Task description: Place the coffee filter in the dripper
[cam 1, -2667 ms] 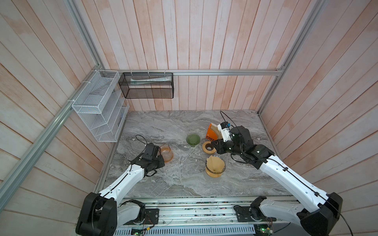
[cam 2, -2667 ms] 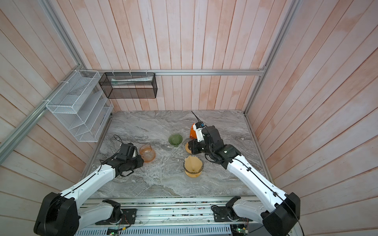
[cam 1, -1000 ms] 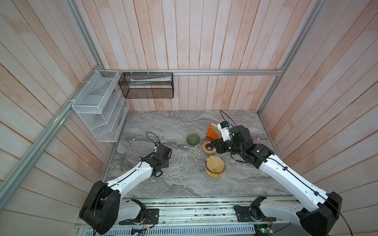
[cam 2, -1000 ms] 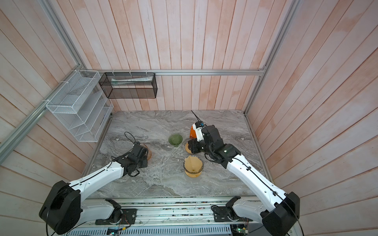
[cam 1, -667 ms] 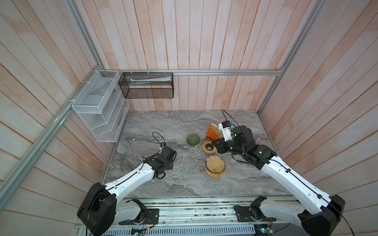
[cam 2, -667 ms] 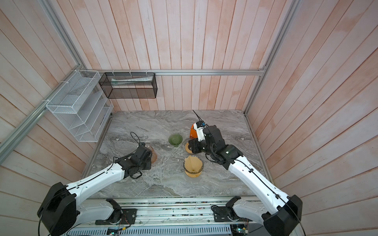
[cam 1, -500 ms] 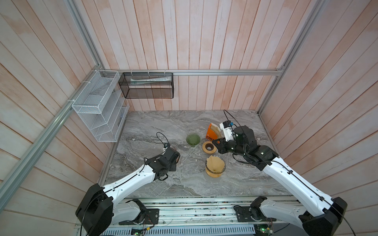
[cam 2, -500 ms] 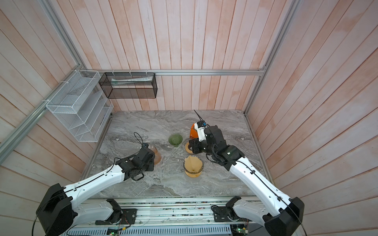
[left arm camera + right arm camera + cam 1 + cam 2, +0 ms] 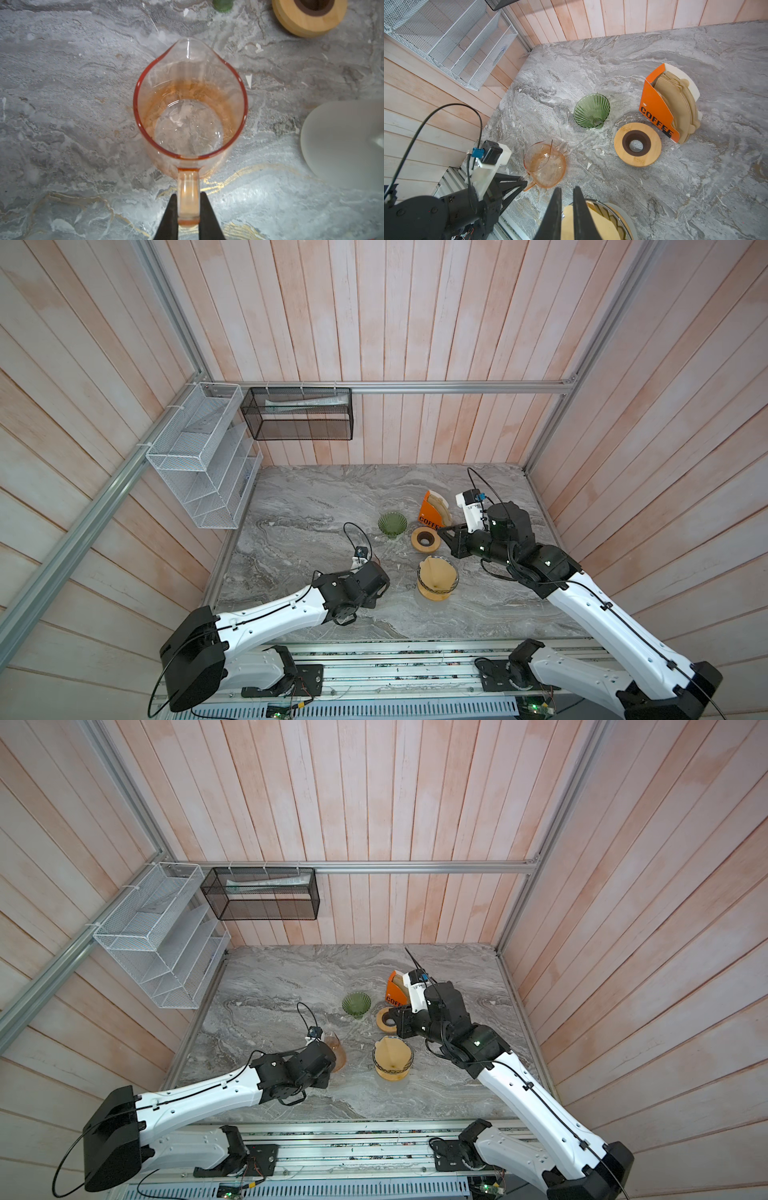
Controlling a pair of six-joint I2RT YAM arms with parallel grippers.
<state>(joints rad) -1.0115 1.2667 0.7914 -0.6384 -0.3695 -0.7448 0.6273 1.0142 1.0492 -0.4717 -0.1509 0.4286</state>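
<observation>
The upright carafe should come back toward my base with my left gripper, onto bare marble veined with gold point(image 9: 342, 1080) point(image 9: 219, 184). My left gripper should then release the carafe's handle.
A brown paper coffee filter point(image 9: 436, 577) point(image 9: 390, 1058) sits open inside the wire-frame dripper point(image 9: 455, 580) point(image 9: 616, 218) at the front middle of the marble table. My right gripper point(image 9: 566, 192) point(image 9: 441, 530) hovers above the dripper's far rim, shut to a thin slit with nothing in it. To the dripper's left, my left gripper point(image 9: 188, 207) is shut on the handle of a pale orange glass carafe point(image 9: 190, 108) point(image 9: 336, 1048) point(image 9: 545, 166), which stands upright and empty on the table. In one top view the left wrist hides the carafe.
Behind the dripper are a green ribbed glass cone point(image 9: 392, 523) point(image 9: 591, 110), a wooden ring point(image 9: 414, 540) point(image 9: 637, 162) and an orange box of filters point(image 9: 428, 512) point(image 9: 654, 108). White wire shelves point(image 9: 199, 456) and a black mesh basket point(image 9: 297, 418) hang on the back left walls.
My left arm has slid the carafe from the table's left side toward the middle, close to the dripper. The right gripper has barely moved.
</observation>
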